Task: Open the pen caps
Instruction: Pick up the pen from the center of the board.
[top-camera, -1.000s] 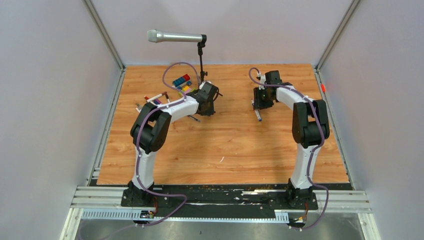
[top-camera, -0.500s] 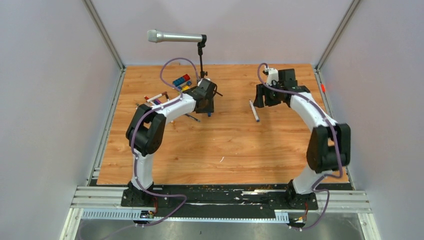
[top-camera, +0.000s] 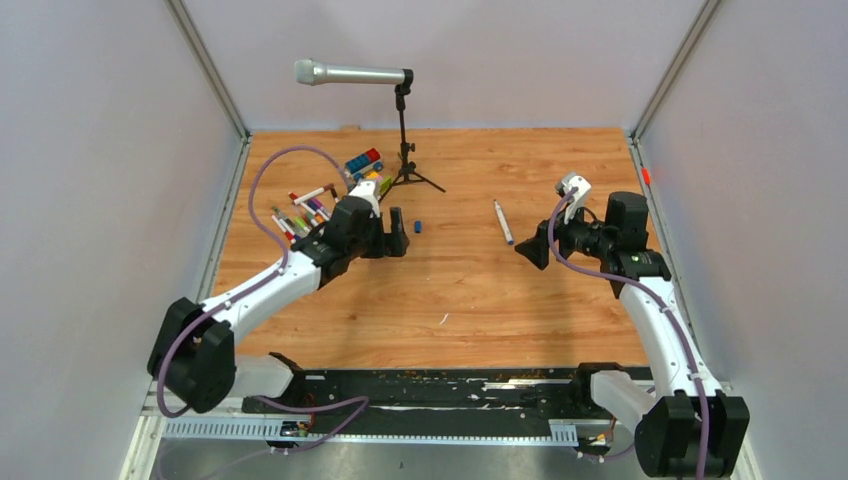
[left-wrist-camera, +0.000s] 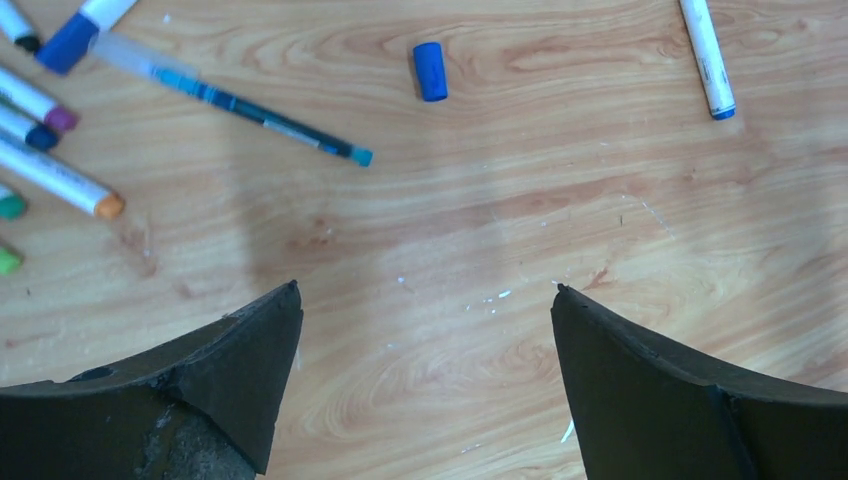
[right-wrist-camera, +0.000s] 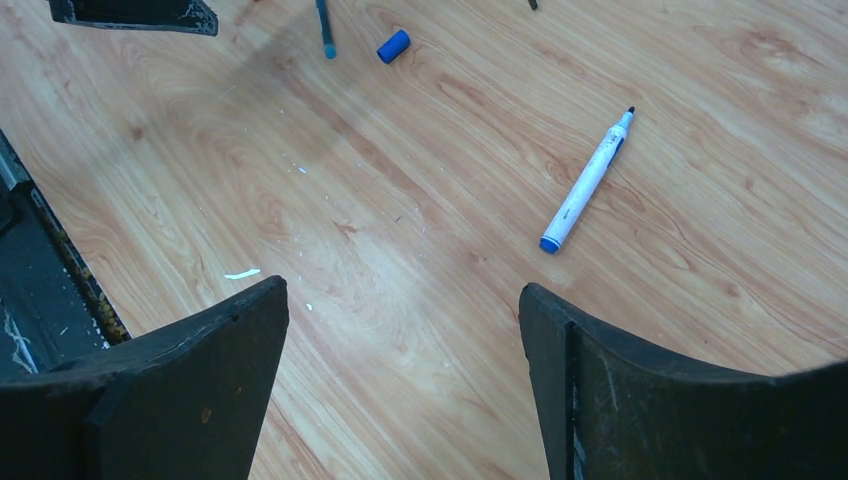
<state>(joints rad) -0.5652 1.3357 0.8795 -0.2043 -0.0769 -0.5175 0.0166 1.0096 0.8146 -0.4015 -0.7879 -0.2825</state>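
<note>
I will turn my left gripper next and lower it onto the dark body of the teal pen (left-wrist-camera: 240, 105) below it, because the pen's clear cap is still on.
A loose blue pen cap (top-camera: 418, 226) (left-wrist-camera: 430, 71) (right-wrist-camera: 394, 46) lies on the wood just right of my left gripper (top-camera: 397, 233) (left-wrist-camera: 425, 290). That gripper is open, with only bare table between its fingers. An uncapped white pen (top-camera: 503, 221) (left-wrist-camera: 707, 55) (right-wrist-camera: 587, 183) with a blue end lies alone at centre right. My right gripper (top-camera: 530, 248) (right-wrist-camera: 403, 285) hovers open and empty just to its right. A pile of capped pens (top-camera: 300, 212) (left-wrist-camera: 50, 175) lies at the left. A thin teal pen (left-wrist-camera: 240, 105) (right-wrist-camera: 325, 30) rests beside the pile.
A silver microphone on a black tripod stand (top-camera: 404, 130) rises at the back centre. Multicoloured toy blocks (top-camera: 363, 165) sit next to its feet. Grey walls close off both sides and the back of the wooden table (top-camera: 450, 290).
Both arms have drawn back from the far side and risen. Both grippers have opened wide, leaving the blue cap and the white pen lying on the table.
</note>
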